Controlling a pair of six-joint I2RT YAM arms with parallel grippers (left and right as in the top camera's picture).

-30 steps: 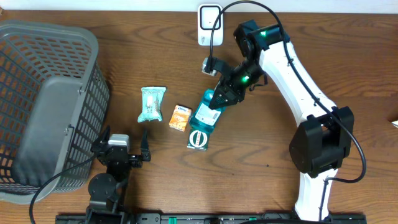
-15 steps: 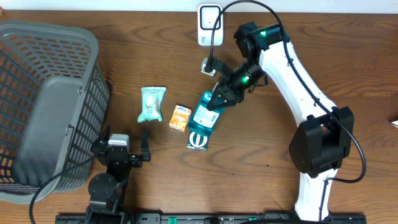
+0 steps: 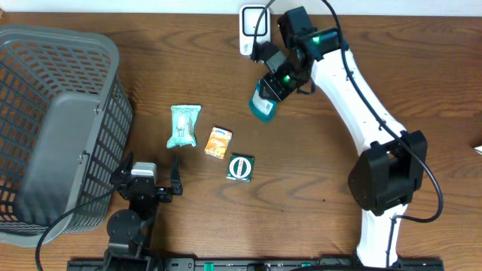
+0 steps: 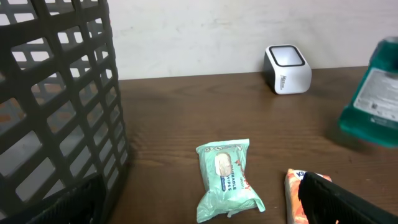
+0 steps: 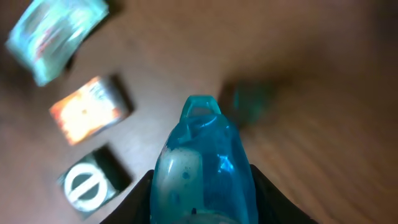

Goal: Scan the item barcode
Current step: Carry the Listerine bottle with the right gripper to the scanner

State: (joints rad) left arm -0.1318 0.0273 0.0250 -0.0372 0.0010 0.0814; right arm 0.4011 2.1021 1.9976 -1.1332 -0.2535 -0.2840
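Observation:
My right gripper will swing across past the scanner, then lower and release the bottle at the far right of the table (image 3: 465, 51), which lies to its right in the overhead view.
A teal-blue bottle (image 3: 263, 103) hangs above the table, and my right gripper (image 3: 276, 84) is shut on it. The right wrist view has the bottle (image 5: 202, 158) filling the space between the two dark fingers (image 5: 142, 199), its base end pointing away over the wood. The white barcode scanner (image 3: 254, 28) stands upright at the table's back edge, just up and left of the bottle. From the left wrist the bottle (image 4: 373, 93) floats to the right of the scanner (image 4: 287, 68). My left gripper (image 3: 151, 173) rests open near the front left, holding nothing.
A pale green wipes pack (image 3: 184, 125), an orange packet (image 3: 219, 141) and a small dark green box with a white ring (image 3: 240, 167) lie mid-table. A large grey mesh basket (image 3: 53, 120) fills the left side.
My right gripper has lifted the bottle off the table and carried it back towards the scanner, uncovering the dark green box. The left arm has not moved.

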